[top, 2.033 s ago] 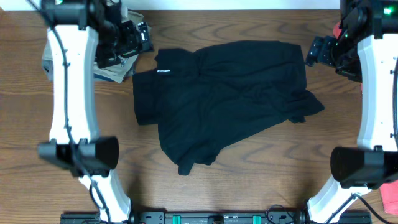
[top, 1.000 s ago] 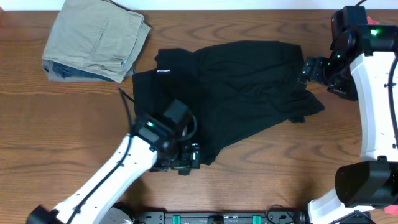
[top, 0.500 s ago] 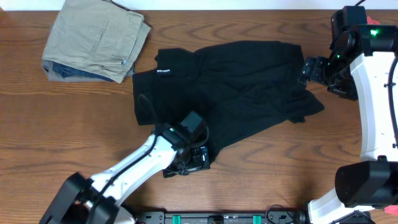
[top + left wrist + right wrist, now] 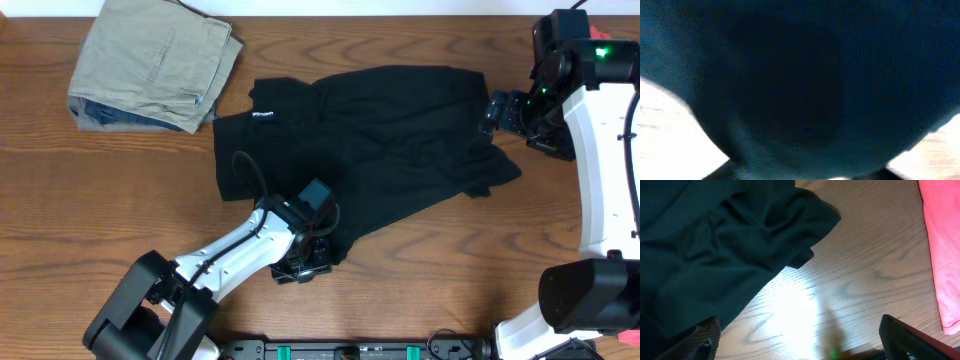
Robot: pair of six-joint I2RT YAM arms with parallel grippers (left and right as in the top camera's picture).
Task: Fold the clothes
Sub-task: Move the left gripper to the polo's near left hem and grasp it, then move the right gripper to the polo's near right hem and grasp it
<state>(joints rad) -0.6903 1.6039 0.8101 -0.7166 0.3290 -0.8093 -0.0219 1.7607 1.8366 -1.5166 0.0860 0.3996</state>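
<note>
My right gripper lowers its open fingers onto the black shirt's corner nearest the red T-shirt (image 4: 505,171) next, since that corner lies below it, jutting over bare wood.
The clothes (image 4: 370,140) are a black collared shirt lying crumpled across the middle of the table, white label toward the back left. My left gripper (image 4: 308,262) sits low on the shirt's front hem. In the left wrist view black fabric (image 4: 800,75) fills nearly everything and covers the fingertips, so how the jaws stand is hidden. My right gripper (image 4: 497,108) hovers at the shirt's right edge. It is open (image 4: 807,342) over bare wood, with its left finger (image 4: 705,340) at the edge of the fabric (image 4: 715,245).
Folded khaki trousers (image 4: 155,65) lie at the back left corner. A red T-shirt (image 4: 940,245) lies on the table just right of the right gripper. Wooden tabletop (image 4: 120,210) shows to the left of the shirt and along the front.
The left arm swung from the back left down to the shirt's front hem, then shifted a little right along it. The right arm has held still for the last second.
</note>
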